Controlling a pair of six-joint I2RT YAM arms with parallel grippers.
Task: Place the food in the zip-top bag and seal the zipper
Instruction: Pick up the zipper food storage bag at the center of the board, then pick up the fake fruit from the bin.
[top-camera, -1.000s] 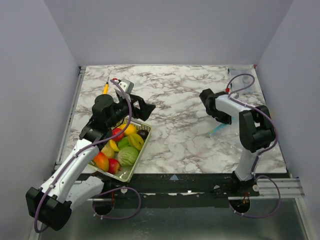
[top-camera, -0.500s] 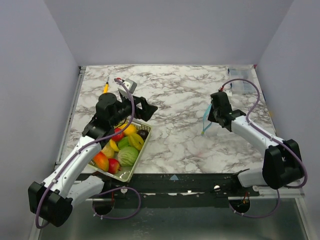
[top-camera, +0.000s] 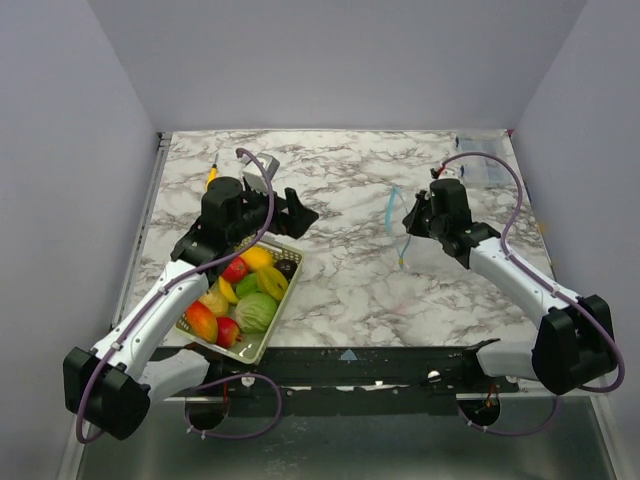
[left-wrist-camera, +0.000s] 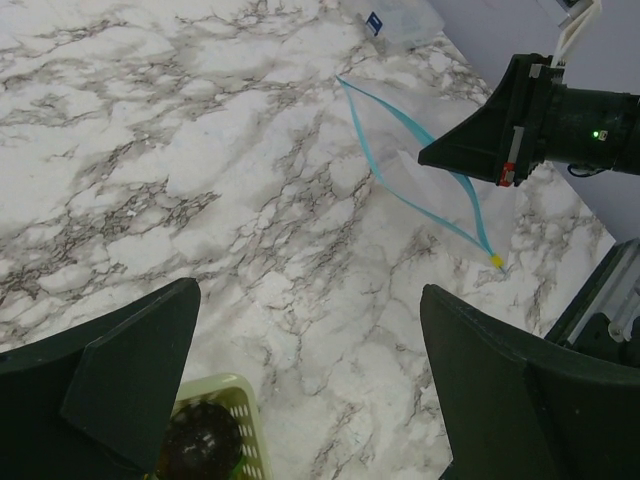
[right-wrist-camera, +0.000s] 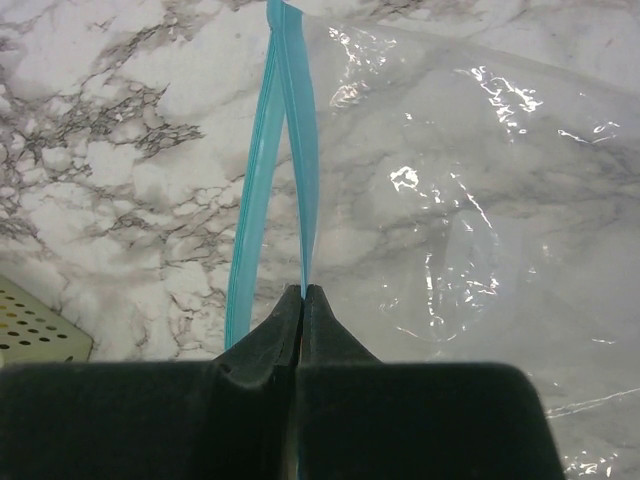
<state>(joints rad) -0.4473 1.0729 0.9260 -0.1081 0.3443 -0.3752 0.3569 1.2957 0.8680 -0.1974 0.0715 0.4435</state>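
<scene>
My left gripper hovers empty past the basket's far corner, so it should move back and down onto the yellow piece between the dark fruit and round green piece.
The food, glossy red, yellow, green and orange pieces, lies in a pale green mesh basket at the near left. My left gripper hovers open past the basket's far corner, nothing between its fingers. A dark fruit shows under its left finger. The clear zip-top bag hangs at mid table with its mouth spread. My right gripper is shut on one side of the light-blue zipper; the other side bows away to the left. The left wrist view shows the zipper and right gripper.
A small tool with a yellow-orange handle and a thin metal blade lies at the far left of the marble table. A small clear packet sits at the far right corner. Grey walls close in the table on three sides.
My right arm has swung left and stretched out, carrying the bag from the right side toward the table's middle. The left gripper has edged slightly away from the basket, still open.
</scene>
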